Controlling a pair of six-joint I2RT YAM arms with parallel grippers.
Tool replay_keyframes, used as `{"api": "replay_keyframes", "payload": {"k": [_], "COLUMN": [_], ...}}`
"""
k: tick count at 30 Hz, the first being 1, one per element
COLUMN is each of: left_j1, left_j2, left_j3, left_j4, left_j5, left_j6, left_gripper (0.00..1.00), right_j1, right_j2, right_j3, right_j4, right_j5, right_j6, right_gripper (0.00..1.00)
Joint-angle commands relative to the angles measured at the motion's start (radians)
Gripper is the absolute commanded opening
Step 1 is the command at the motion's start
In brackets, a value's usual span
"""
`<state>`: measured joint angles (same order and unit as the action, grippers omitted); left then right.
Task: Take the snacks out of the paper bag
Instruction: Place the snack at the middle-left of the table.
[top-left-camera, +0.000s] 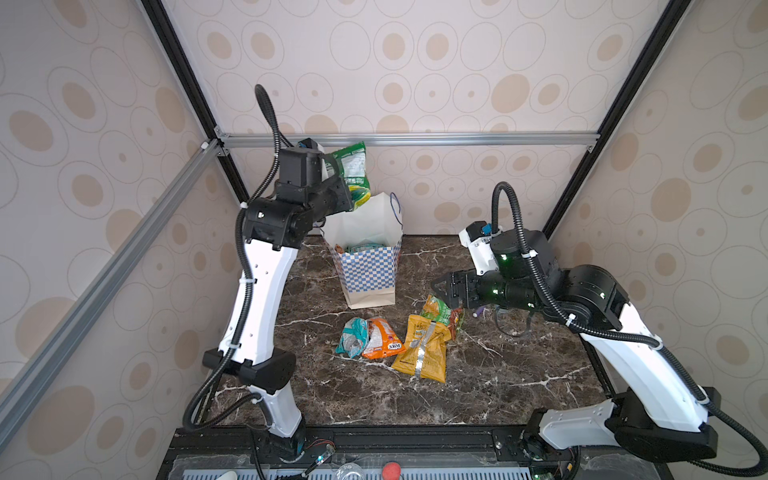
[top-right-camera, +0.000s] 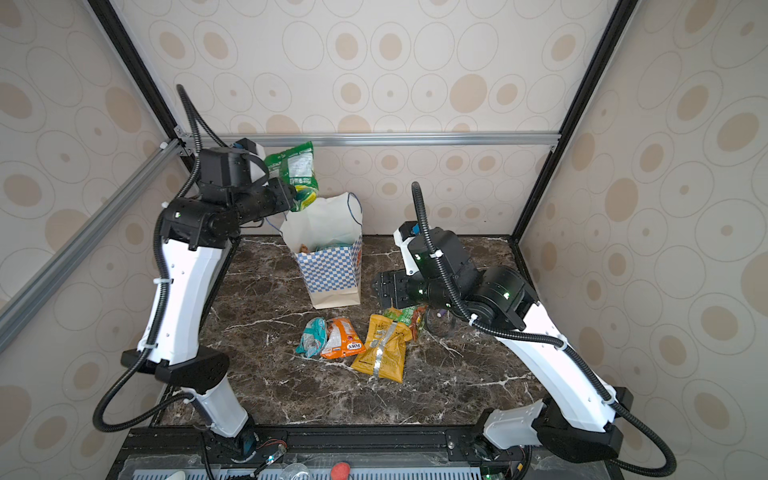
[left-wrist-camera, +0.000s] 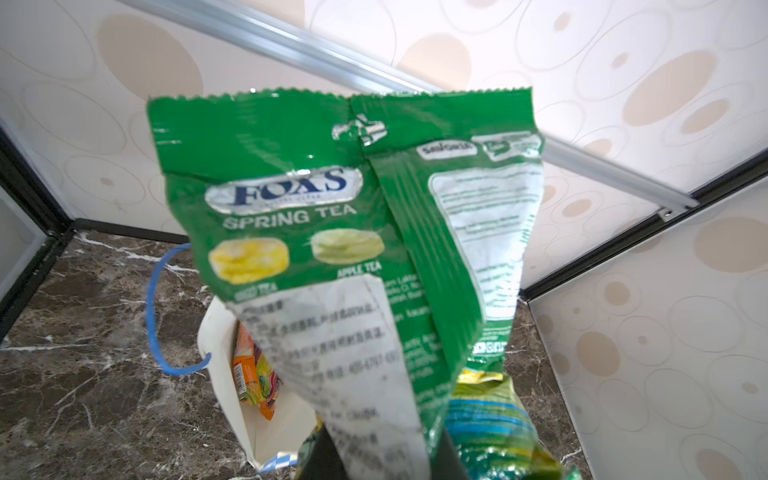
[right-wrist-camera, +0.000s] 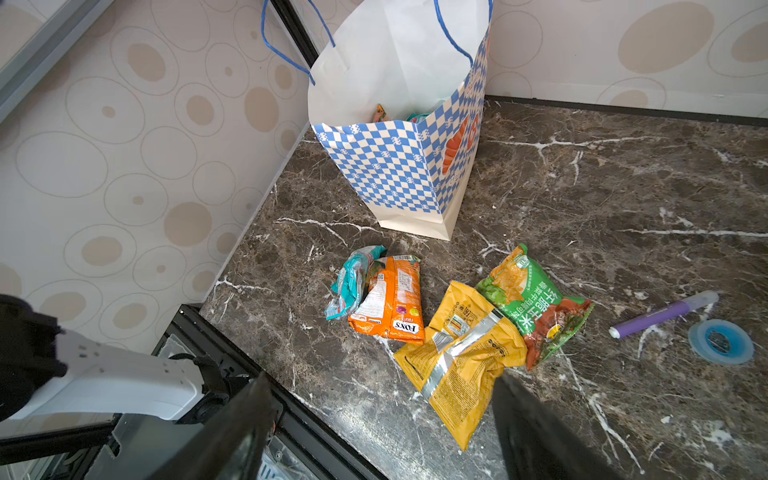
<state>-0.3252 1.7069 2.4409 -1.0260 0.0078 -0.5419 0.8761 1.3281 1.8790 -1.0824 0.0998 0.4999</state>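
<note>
My left gripper should next carry the green Fox's packet (top-left-camera: 352, 164) back and down to the empty bare marble (top-left-camera: 319, 325) beside the teal snack and release it.
The paper bag (top-left-camera: 368, 270) (top-right-camera: 330, 270) (right-wrist-camera: 386, 166) stands upright and open at the back of the marble table. High above its mouth, my left gripper (top-left-camera: 347, 195) (left-wrist-camera: 386, 465) is shut on a green Fox's snack packet (top-left-camera: 352, 164) (left-wrist-camera: 291, 199). The packet's yellow-green lower end shows beside the jaws. An orange packet (left-wrist-camera: 249, 374) lies inside the bag. Teal (top-left-camera: 352, 336), orange (top-left-camera: 382, 338), yellow (top-left-camera: 424, 349) and green-orange (top-left-camera: 442, 311) snacks lie on the table before the bag. My right gripper (top-left-camera: 440, 286) (right-wrist-camera: 380, 380) hovers open over them, holding nothing.
A purple pen (right-wrist-camera: 665, 313) and a blue tape roll (right-wrist-camera: 721, 341) lie under the right arm. Patterned walls and an aluminium rail (top-left-camera: 407, 139) close in the back and sides. A black frame edge (top-left-camera: 374, 432) runs along the table's front.
</note>
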Motion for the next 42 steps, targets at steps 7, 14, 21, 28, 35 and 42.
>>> {"api": "replay_keyframes", "payload": {"k": [7,14,21,28,35,42], "left_j1": [0.005,0.007,0.006,0.012,0.052,0.156], "left_j2": [-0.378,-0.707,-0.918,-0.935,-0.839,-0.71], "left_j3": [-0.475,-0.919,-1.262,-1.507,-1.669,-1.856], "left_j4": [0.109,0.242,0.292,0.365,0.456,0.737], "left_j5": [-0.22,-0.392,-0.485,-0.359,-0.216,0.03], "left_j6": [0.028,-0.053,-0.197,-0.274,-0.283,-0.316], "left_gripper": [0.0,0.0,0.0,0.0,0.0,0.0], "right_j1": [0.008,0.008,0.008,0.008,0.008,0.008], "right_j2": [0.017,0.005,0.019,0.034,0.026,-0.022], "right_j3": [-0.061,-0.094,-0.104,-0.107,-0.119,-0.156], "right_j4": [0.035,0.037,0.04,0.036,0.021,0.021], "right_j5": [-0.035,-0.035,-0.055,-0.071,-0.069,-0.043], "right_j6": [-0.011,-0.028,-0.054,-0.049,-0.04,-0.021], "right_gripper": [0.86,1.0,1.0,1.0,1.0,1.0]}}
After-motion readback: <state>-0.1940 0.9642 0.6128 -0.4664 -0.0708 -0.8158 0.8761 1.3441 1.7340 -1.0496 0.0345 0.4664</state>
